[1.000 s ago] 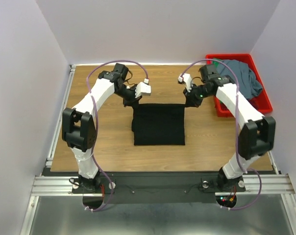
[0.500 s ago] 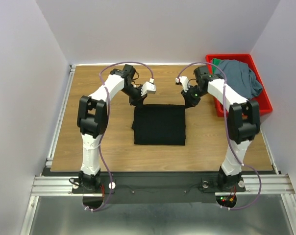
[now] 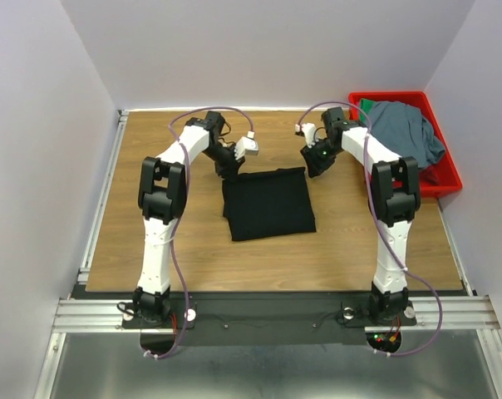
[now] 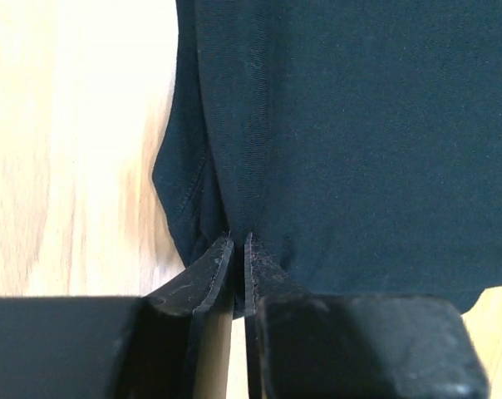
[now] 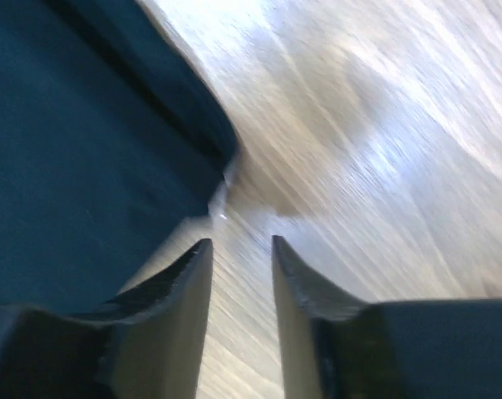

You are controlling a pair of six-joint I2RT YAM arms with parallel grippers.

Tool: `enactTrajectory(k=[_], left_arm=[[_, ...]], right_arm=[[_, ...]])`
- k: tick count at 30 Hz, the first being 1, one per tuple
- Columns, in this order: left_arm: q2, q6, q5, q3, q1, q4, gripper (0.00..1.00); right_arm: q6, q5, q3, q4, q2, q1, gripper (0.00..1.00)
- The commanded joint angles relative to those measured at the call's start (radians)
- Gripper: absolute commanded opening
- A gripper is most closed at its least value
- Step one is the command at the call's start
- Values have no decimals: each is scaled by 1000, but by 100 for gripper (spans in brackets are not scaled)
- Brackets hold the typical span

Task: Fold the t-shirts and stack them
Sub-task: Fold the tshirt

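I need to pull the shirt's corner to the left in the top view with my left gripper next, onto the bare wood beside the shirt. Then I should let it go, because that spot is clear.
The black t-shirt [image 3: 268, 204] lies folded in a rough square on the middle of the table, slightly skewed. My left gripper [image 3: 232, 172] is at its far left corner; in the left wrist view the gripper [image 4: 238, 243] is shut on the shirt's edge [image 4: 351, 125]. My right gripper [image 3: 312, 166] is just beyond the far right corner; in the right wrist view it [image 5: 241, 245] is open over bare wood, with the shirt's corner [image 5: 85, 125] just ahead and to the left. The slate grey-blue shirt [image 3: 405, 125] and a bit of the green shirt [image 3: 366, 105] lie in the bin.
The red plastic bin [image 3: 392, 95] stands at the back right of the wooden table [image 3: 168, 241]. White walls close in the back and sides. A metal rail runs along the table's left edge.
My right gripper has let go of the far right corner and drawn back a little. The black shirt has shifted and now lies skewed. Both arms reach further back.
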Motion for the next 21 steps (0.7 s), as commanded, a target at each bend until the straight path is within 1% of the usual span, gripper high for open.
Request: enactTrajectory(k=[1, 2, 3, 4, 5, 7, 10, 12, 16, 17, 19, 21], left_arm=[[-129, -20, 29, 5, 56, -39, 20], [-162, -18, 52, -5, 67, -49, 19], [-163, -21, 61, -12, 71, -56, 15], [-195, -30, 66, -22, 73, -57, 8], [-207, -29, 69, -30, 73, -66, 6], [-235, -32, 78, -47, 73, -77, 4], [-238, -38, 83, -77, 79, -79, 3], [-209, -52, 72, -96, 93, -73, 4], [-118, -69, 68, -76, 137, -95, 2], [-112, -89, 78, -87, 156, -88, 0], [-109, -124, 86, -114, 170, -57, 0], [-91, -182, 54, -156, 179, 1, 2]], right_arm=[[79, 22, 46, 26, -75, -18, 51], [99, 13, 40, 28, -111, -17, 52], [109, 9, 37, 28, -128, -17, 54], [116, 5, 31, 30, -143, -18, 57], [124, 5, 26, 30, -160, -18, 60], [133, -7, 3, 31, -197, -20, 62], [147, -19, -23, 31, -221, -17, 63], [153, -33, -48, 31, -238, -18, 61], [173, -76, -84, 33, -246, -18, 59], [179, -96, -103, 33, -241, -17, 59], [190, -119, -123, 34, -235, -18, 59], [213, -152, -152, 45, -218, -15, 59]])
